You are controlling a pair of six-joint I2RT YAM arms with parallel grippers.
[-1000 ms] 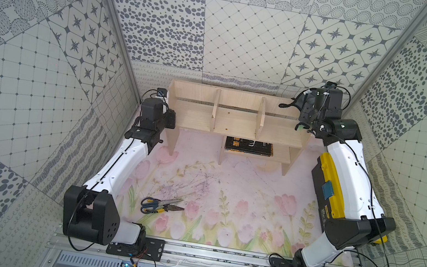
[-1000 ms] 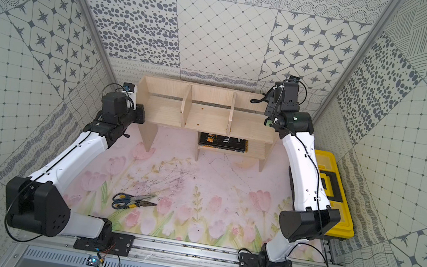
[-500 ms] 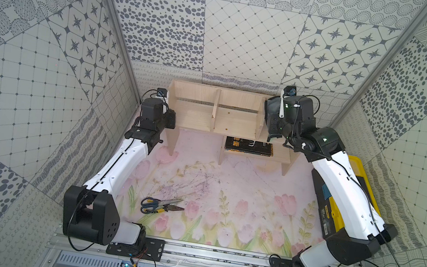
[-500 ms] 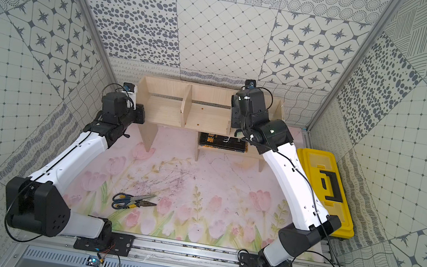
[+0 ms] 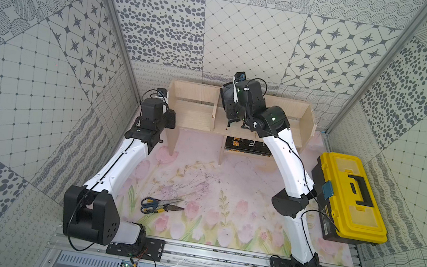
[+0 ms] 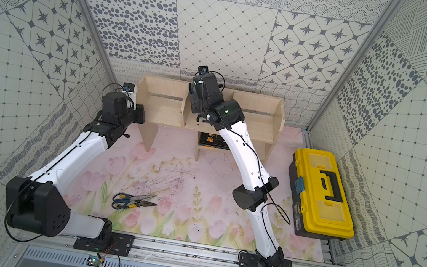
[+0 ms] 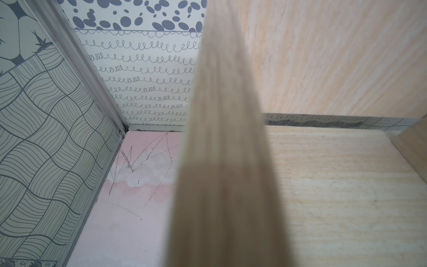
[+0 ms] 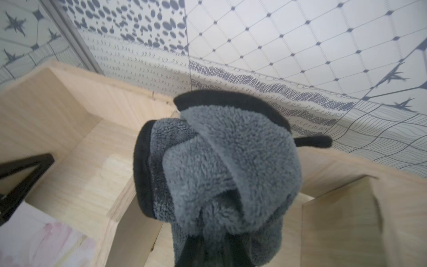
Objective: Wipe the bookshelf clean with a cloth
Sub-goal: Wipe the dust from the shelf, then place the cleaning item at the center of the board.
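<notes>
The cloth goes back and down in my right gripper next, which releases it on the clear floral mat beside the scissors, since the mat lies below and back.
The pale-wood bookshelf [image 5: 195, 114] [image 6: 164, 109] stands against the back wall. My right gripper [image 5: 230, 105] [image 6: 196, 99] hangs over its middle bay, close to the left divider. The right wrist view shows that gripper [image 8: 212, 249] shut on the cloth [image 8: 219, 161], a bunched grey towel with a dark trimmed edge, held above the shelf board [image 8: 80, 185]. My left gripper [image 5: 171, 118] [image 6: 140, 113] is at the shelf's left end panel. In the left wrist view that panel's blurred edge [image 7: 226, 161] runs straight into the jaws; the fingers themselves do not show.
A yellow-and-black toolbox [image 5: 350, 196] lies on the right side of the floral mat [image 5: 212, 186]. Blue-handled scissors [image 5: 152, 203] and pliers [image 5: 174, 208] lie front left. A dark flat box [image 5: 245, 145] sits on the small lower shelf.
My right arm has swung left along the bookshelf with the cloth, from the right end to the middle bay. The left arm has stayed at the left end panel.
</notes>
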